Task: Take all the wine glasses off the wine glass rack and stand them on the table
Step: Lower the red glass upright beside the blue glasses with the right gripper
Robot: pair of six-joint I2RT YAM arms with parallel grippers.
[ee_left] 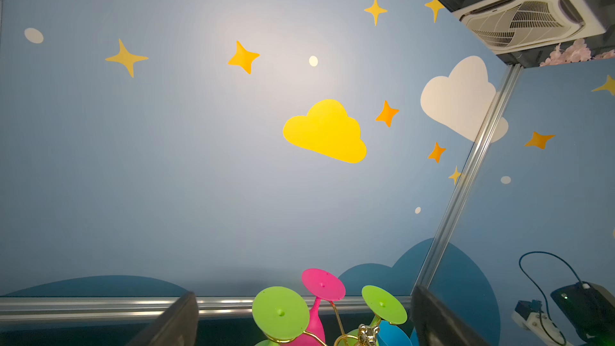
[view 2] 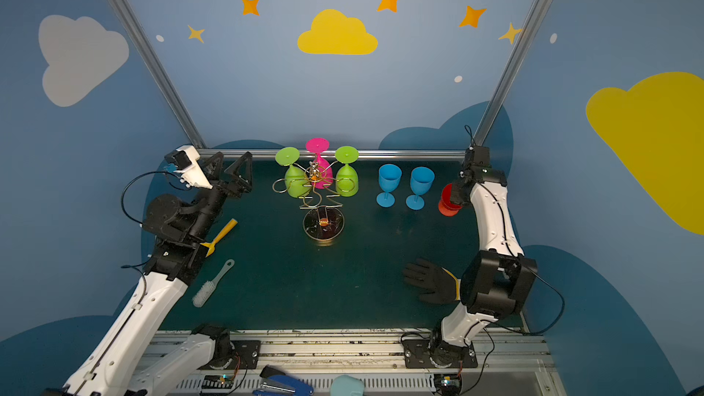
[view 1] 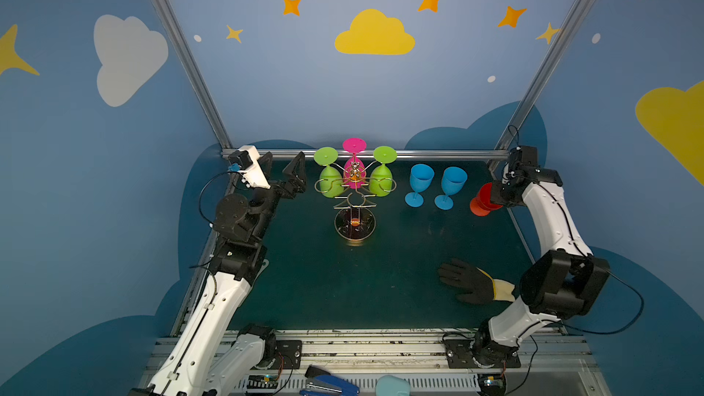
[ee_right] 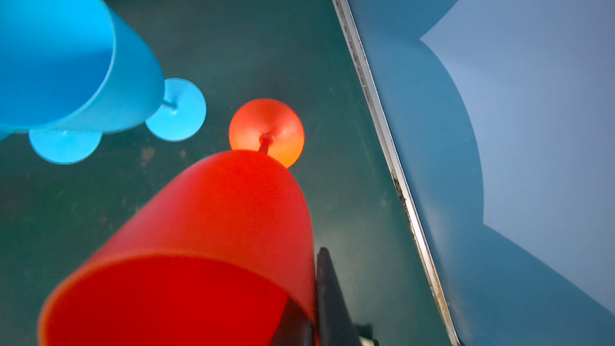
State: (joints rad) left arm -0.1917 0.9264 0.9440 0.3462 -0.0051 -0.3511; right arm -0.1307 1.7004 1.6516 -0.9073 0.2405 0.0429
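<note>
The red glass is leaning, so my right gripper next needs to move down toward the blue glasses, tilt the red glass upright and let go of it on the bare mat beside them.
The wine glass rack is a gold wire stand on a round dark base, at the middle back of the mat. Two green wine glasses and a pink one hang upside down on it. My left gripper stands open to the left of the rack, level with the glasses' feet and touching nothing. In the left wrist view its gripper frames all three feet, two green and one pink. My right gripper is shut on the rim of a tilted red wine glass at the right edge.
Two blue glasses stand upright between the rack and the red glass. A black glove lies front right. A yellow tool and a brush lie by the left arm. An aluminium rail runs along the back.
</note>
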